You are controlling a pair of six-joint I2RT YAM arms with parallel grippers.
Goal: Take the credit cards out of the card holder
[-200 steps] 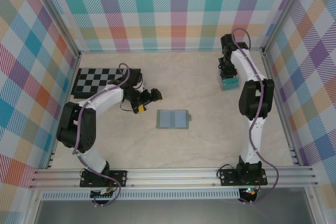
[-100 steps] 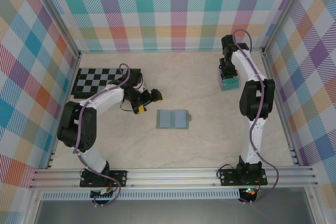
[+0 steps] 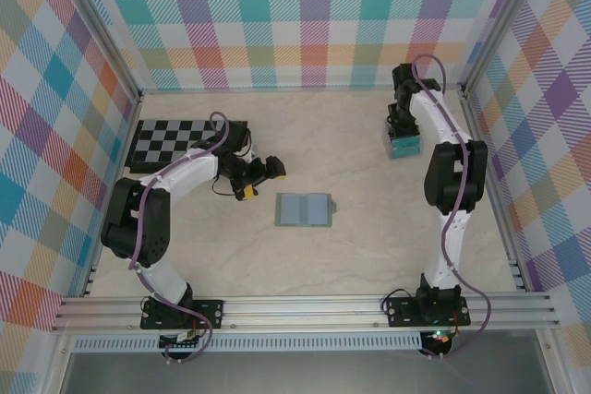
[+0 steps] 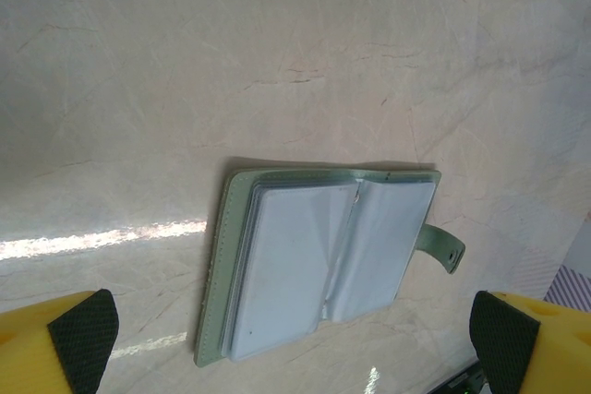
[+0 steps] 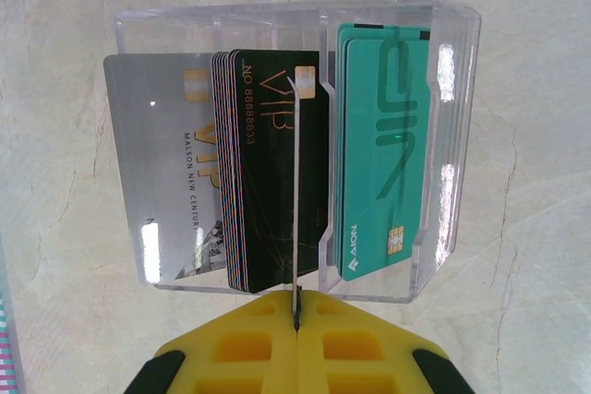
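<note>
The robot's right gripper will next move toward the divider beside it by the teal cards, take the card off the VIP lettering that the card crosses, and let go.
The card holder (image 3: 303, 209) lies open and flat in the middle of the table, a sage-green wallet (image 4: 323, 265) with grey-blue inner pockets and its tab clasp (image 4: 443, 246) sticking out to the side. Just left of it in the top view, my left gripper (image 3: 261, 180) is open, and its wrist view has the wallet between the spread fingers (image 4: 83, 339). At the far right, my right gripper (image 3: 403, 134) is shut (image 5: 297, 306) on a thin credit card (image 5: 295, 182) seen edge-on, held over a clear box (image 5: 443, 136).
The clear box (image 3: 404, 147) stands at the back right and holds grey, black and teal cards in separate slots. A chessboard (image 3: 175, 143) lies at the back left beside the left arm. Metal frame rails and checked walls enclose the table.
The right arm's elbow has shifted very slightly to the right. The left arm and the wallet have stayed where they were.
</note>
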